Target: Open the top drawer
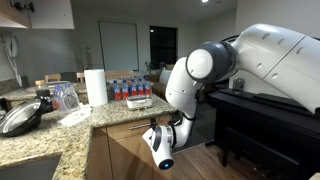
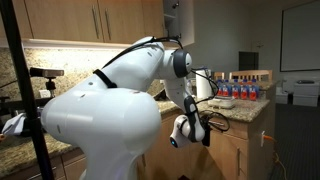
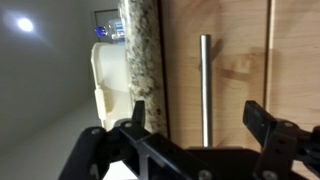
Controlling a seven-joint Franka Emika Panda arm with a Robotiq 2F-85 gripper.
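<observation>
The gripper advances outward next until its open fingers straddle the slim silver bar handle, then closes, since the handle lies lined up between them.
In the wrist view, turned sideways, the top drawer (image 3: pixel 235 70) is a flat light-wood front with a slim silver bar handle (image 3: pixel 205 85), and it looks closed against the granite counter edge (image 3: pixel 141 50). My gripper (image 3: pixel 200 120) is open. Its two black fingers sit on either side of the handle, close in front of it and not touching. In both exterior views the gripper (image 1: pixel 155 137) (image 2: pixel 192 130) hangs just under the counter edge, facing the cabinet front (image 1: pixel 128 140). The inside of the drawer is hidden.
On the granite counter (image 1: pixel 95 122) stand a paper towel roll (image 1: pixel 96 86), a pack of bottles (image 1: pixel 130 90), a clear plastic container (image 1: pixel 65 96) and a pan (image 1: pixel 20 118). A black piano (image 1: pixel 262 118) stands close behind the arm.
</observation>
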